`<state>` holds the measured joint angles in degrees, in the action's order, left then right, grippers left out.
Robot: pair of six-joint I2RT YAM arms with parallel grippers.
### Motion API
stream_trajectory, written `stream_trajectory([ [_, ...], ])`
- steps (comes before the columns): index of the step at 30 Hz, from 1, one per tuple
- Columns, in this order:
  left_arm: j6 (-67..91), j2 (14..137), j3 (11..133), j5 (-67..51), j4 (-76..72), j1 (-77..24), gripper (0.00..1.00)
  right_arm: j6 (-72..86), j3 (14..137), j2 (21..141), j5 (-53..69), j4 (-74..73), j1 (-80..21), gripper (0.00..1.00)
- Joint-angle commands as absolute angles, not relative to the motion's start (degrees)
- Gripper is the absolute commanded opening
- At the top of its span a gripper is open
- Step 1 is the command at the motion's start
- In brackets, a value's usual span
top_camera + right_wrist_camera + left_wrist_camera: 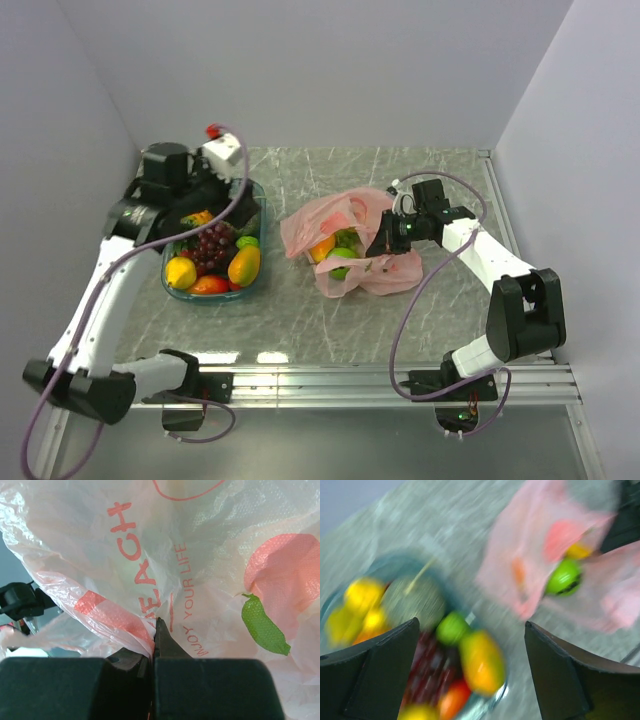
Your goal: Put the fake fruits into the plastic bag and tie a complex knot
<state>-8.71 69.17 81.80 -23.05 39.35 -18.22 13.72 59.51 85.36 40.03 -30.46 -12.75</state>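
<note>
My left gripper swings back past the grapes next and lowers onto the yellow fruit (180, 272) (418, 713) in the tray's near corner, since that fruit lies uncovered there.
Fake fruits lie in a teal tray (205, 297) on the left: purple grapes (210, 245), a mango (244, 265), a green apple (247, 242) and a red piece (210, 285). My left gripper (471, 625) hangs open over them with nothing between its fingers; this view is blurred. The pink plastic bag (350, 240) lies mid-table, its mouth toward the tray, with an orange fruit (322, 248) and a green one (342, 262) inside. My right gripper (157, 625) is shut on a fold of the bag's plastic (200, 555) at the bag's right side (385, 243). No knot shows.
White walls close in the table on the left, back and right. A metal rail (400, 375) runs along the near edge by the arm bases. A purple cable (240, 160) loops over the left arm above the tray.
</note>
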Motion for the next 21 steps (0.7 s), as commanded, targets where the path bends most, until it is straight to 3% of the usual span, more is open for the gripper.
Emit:
stream_trajectory([
  [1,-11.07,65.31,80.26,-12.94,55.88,-13.46,0.9,11.69,59.41,84.38,39.82,-30.23,-13.18,0.0],
  [10,-10.81,58.01,67.34,9.47,67.5,-10.02,0.98,11.07,59.59,84.11,38.67,-30.41,-13.89,0.0],
  [21,-14.5,60.64,55.2,16.96,57.41,-7.57,0.99,11.34,60.21,84.11,39.02,-30.41,-14.06,0.0],
])
